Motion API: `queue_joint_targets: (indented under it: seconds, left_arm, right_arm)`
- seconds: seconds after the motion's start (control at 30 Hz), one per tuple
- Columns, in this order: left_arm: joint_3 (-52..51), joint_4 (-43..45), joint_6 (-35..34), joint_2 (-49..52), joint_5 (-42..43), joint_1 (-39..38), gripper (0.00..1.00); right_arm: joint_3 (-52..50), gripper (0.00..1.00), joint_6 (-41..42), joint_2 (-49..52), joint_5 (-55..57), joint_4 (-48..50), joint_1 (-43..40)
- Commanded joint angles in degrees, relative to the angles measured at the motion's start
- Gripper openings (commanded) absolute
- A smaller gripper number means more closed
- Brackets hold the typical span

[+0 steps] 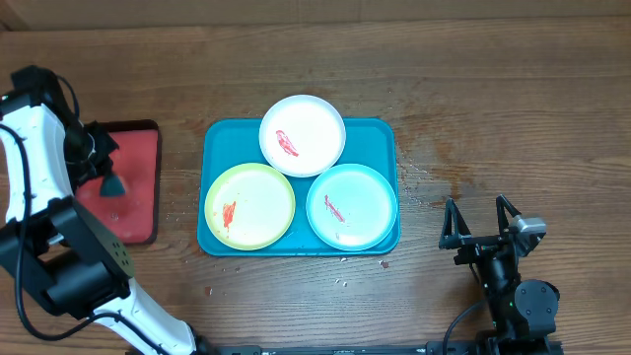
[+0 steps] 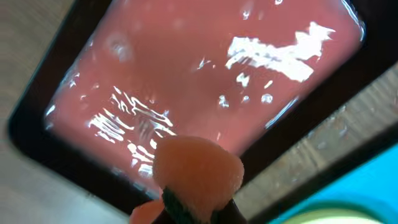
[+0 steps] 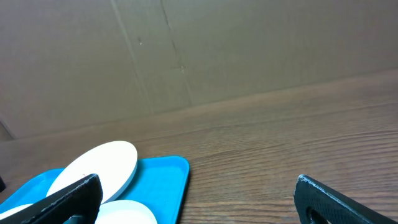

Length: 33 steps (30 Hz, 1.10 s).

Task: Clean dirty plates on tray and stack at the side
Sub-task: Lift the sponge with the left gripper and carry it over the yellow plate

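The left gripper's sponge rises, crosses to the right in the overhead view and lowers onto the yellow-green plate's middle [image 1: 255, 204] for release next, as that plate is smeared.
Three plates lie on the teal-blue tray [image 1: 222, 133]: a white one [image 1: 302, 135] at the back, a yellow-green one [image 1: 249, 204] front left and a pale mint one [image 1: 352, 205] front right. Each has a red smear. My left gripper [image 1: 104, 163] hangs over the small red tray [image 1: 138, 197], shut on a pinkish sponge [image 2: 198, 171] with a dark green scrub layer. My right gripper [image 1: 480, 219] stands open and empty to the right of the blue tray. The right wrist view shows the white plate [image 3: 96, 167] and the tray's corner [image 3: 161, 180].
The small dark-rimmed tray [image 2: 37, 130] holds wet, glistening red liquid and sits left of the blue tray. Bare wooden table [image 1: 493, 108] stretches behind and right of the blue tray. A few red specks lie near its front right corner [image 1: 385, 264].
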Motion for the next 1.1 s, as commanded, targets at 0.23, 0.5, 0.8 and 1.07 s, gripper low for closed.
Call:
queue_joint_targets:
  seconds: [0.23,0.5,0.8,1.07]
  left_arm:
    - [11.4,-9.8,1.3,-16.9,9.9,-4.3,0.04]
    - [-1.2,-13.0,4.3,-15.2,11.0,-20.0,0.04]
    - [-22.9,7.9,1.8,-9.5,11.4,-35.5,0.04]
    - [-23.3,12.5,-2.3,-4.2,12.1,-38.1,0.09]
  right_arm:
    - [-0.6,1.0,-0.4,-0.6,0.2,0.2,0.4]
    - [-0.6,1.0,-0.4,-0.6,0.2,0.2,0.4]
    - [-0.6,1.0,-0.4,-0.6,0.2,0.2,0.4]
    - [-0.6,1.0,-0.4,-0.6,0.2,0.2,0.4]
